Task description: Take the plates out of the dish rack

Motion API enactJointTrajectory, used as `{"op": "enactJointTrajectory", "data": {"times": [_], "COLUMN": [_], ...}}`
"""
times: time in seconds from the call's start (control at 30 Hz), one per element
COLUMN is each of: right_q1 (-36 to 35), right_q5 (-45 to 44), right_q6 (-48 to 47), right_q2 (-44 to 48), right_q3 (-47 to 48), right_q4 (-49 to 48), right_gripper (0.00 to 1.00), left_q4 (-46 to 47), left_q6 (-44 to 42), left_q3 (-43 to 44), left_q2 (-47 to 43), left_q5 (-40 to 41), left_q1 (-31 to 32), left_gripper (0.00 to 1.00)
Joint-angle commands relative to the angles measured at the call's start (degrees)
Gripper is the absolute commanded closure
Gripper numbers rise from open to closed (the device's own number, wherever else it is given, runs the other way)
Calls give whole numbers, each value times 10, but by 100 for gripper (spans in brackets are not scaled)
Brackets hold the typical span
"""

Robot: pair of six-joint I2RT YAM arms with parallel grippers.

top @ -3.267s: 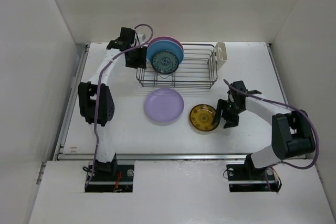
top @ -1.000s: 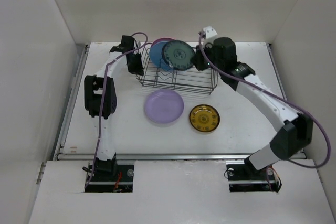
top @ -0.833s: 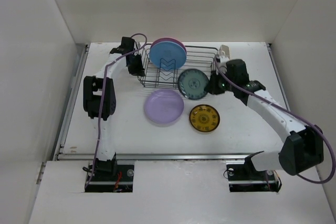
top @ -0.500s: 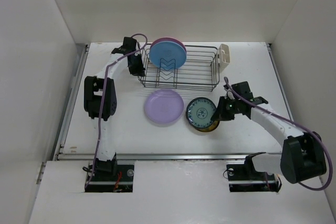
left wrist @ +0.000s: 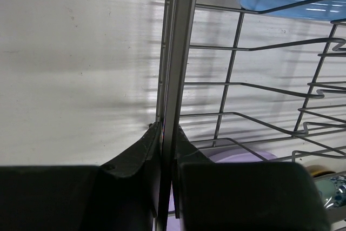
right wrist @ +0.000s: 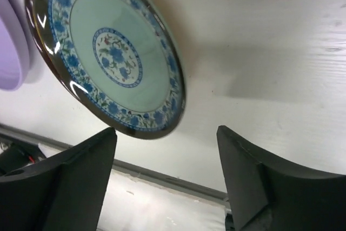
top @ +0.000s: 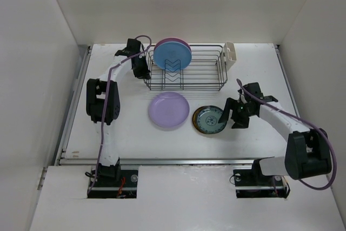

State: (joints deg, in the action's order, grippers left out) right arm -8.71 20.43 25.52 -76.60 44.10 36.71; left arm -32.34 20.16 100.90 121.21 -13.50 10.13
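Observation:
My right gripper rises and moves outward over the rack onto the blue plate's rim facing the cutlery holder next, since that side of the plate stands clear.
The dish rack (top: pixel 184 74) stands at the back of the table. The blue plate (top: pixel 172 56) stands upright in its left end, with the pink plate (top: pixel 174 40) right behind it. The lavender plate (top: pixel 169 109) lies flat in front of the rack. The teal plate (top: pixel 209 119) lies on the golden-yellow plate, of which only a rim sliver (top: pixel 197 127) shows. My right gripper (top: pixel 233 115) is open and empty just right of the teal plate (right wrist: pixel 108 63). My left gripper (top: pixel 141 68) is shut on the rack's left rim wire (left wrist: pixel 175 79).
The beige cutlery holder (top: pixel 229 52) hangs on the rack's right end. White walls close in the table on the left, back and right. The table's front edge runs near the arm bases.
My right gripper lifted the teal plate out of the rack, carried it forward, set it on the golden-yellow plate and opened. My left gripper moved down and closed on the rack's rim.

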Motion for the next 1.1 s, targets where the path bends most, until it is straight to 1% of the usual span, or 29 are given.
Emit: {"op": "enactJointTrajectory", "data": {"times": [0.0,0.03,0.07,0.1,0.13,0.17,0.23,0.27,0.3,0.33,0.37,0.4,0.43,0.5,0.53,0.57,0.63,0.67,0.77,0.8,0.87,0.9,0.97,1.0,1.07], "right_q1": [0,-9,-25,-35,-46,-59,-97,-110,-134,-145,-154,-161,-167,-167,-167,-167,-167,-167,-167,-167,-167,-167,-167,-167,-172], "right_q5": [-49,-70,-112,-130,-148,-162,-188,-195,-211,-223,-237,-247,-253,-253,-248,-248,-233,-221,-201,-201,-206,-206,-213,-218,-224], "right_q6": [4,4,4,4,4,-3,-30,-74,-100,-127,-177,-202,-222,-239,-245,-246,-246,-246,-239,-234,-234,-229,-229,-229,-234], "right_q2": [38,38,46,46,41,33,-27,-57,-91,-162,-196,-228,-285,-333,-355,-395,-434,-475,-528,-556,-576,-582,-589,-589,-564], "right_q3": [67,83,121,142,163,183,255,289,370,412,453,491,559,620,666,688,731,781,859,870,877,883,877,865,845], "right_q4": [27,33,39,39,29,0,-34,-50,-50,-58,-63,-81,-95,-146,-165,-182,-217,-218,-224,-224,-234,-234,-234,-234,-240], "right_gripper": [18,18,17,17,17,17,17,17,17,18,21,22,25,30,30,34,37,39,44,48,50,57,68,81,89], "left_q4": [-65,-71,-71,-76,-77,-77,-84,-89,-89,-96,-101,-101,-101,-101,-101,-101,-101,-101,-106,-106,-112,-112,-112,-112,-112], "left_q6": [53,46,40,40,35,35,29,22,16,8,2,-3,-9,-20,-28,-28,-36,-42,-42,-42,-47,-47,-47,-47,-47], "left_q3": [6,14,21,21,26,34,44,49,58,58,64,64,64,64,64,64,64,64,78,84,90,90,90,90,90], "left_q2": [-6,0,0,0,6,6,18,18,24,24,30,30,30,30,30,30,30,30,37,43,43,48,48,48,48], "left_q5": [-36,-36,-36,-31,-31,-31,-25,-20,-13,-13,-6,-6,0,12,18,23,29,29,34,34,39,39,39,39,39], "left_q1": [-2,-2,-2,-2,-2,-2,-2,-2,-2,-2,-2,-2,-2,-2,-2,-2,-2,-2,-2,-2,-2,-2,-2,-2,-2], "left_gripper": [100,100,100,100,100,100,100,100,100,100,100,100,100,100,100,100,100,100,100,100,100,100,100,100,100]}}
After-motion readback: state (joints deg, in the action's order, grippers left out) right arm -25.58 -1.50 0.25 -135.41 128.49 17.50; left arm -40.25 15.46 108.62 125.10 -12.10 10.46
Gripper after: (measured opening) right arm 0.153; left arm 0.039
